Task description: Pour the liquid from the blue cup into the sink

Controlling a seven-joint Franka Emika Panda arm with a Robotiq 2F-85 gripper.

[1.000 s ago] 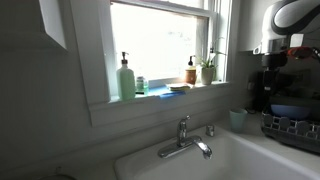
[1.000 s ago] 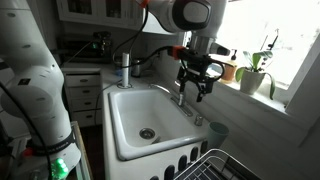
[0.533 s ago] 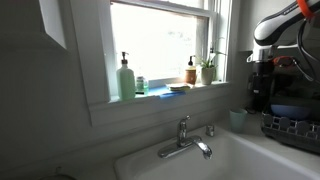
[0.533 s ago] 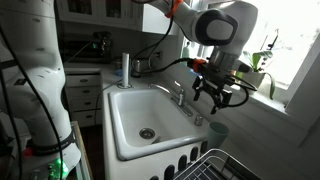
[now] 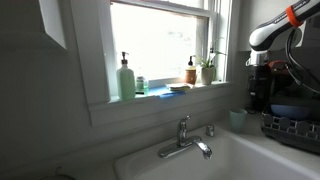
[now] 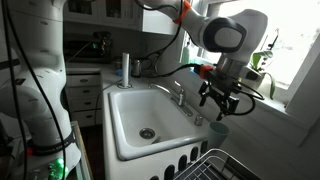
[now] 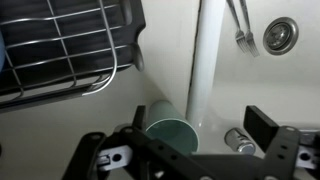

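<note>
My gripper should next go down and to the left in the wrist view to straddle the near edge of the cup's rim (image 7: 148,134), as the upright cup's opening has room for one finger.
The blue cup (image 6: 218,130) is a small pale blue-green tumbler. It stands upright on the counter by the sink's far corner, beside the dish rack, and shows in both exterior views (image 5: 238,119). In the wrist view I look down into the cup (image 7: 172,135); I cannot tell whether it holds liquid. My gripper (image 6: 220,101) hangs just above it, open and empty, its fingers (image 7: 200,128) spread to either side of the cup. The white sink (image 6: 128,112) with its chrome tap (image 6: 180,94) lies beside the cup; the rim (image 7: 205,60) and drain (image 7: 280,35) show in the wrist view.
A wire dish rack (image 6: 215,165) stands close to the cup, also in the wrist view (image 7: 60,50). A small chrome cap (image 7: 238,140) sits on the deck by the cup. A green pump bottle (image 5: 126,78), a strip of blue tape (image 5: 172,90), a brown bottle (image 5: 190,72) and a plant (image 5: 207,70) line the windowsill.
My arm has moved from over the sink to above the blue cup and come lower. The gripper has stayed open. The cup has not moved.
</note>
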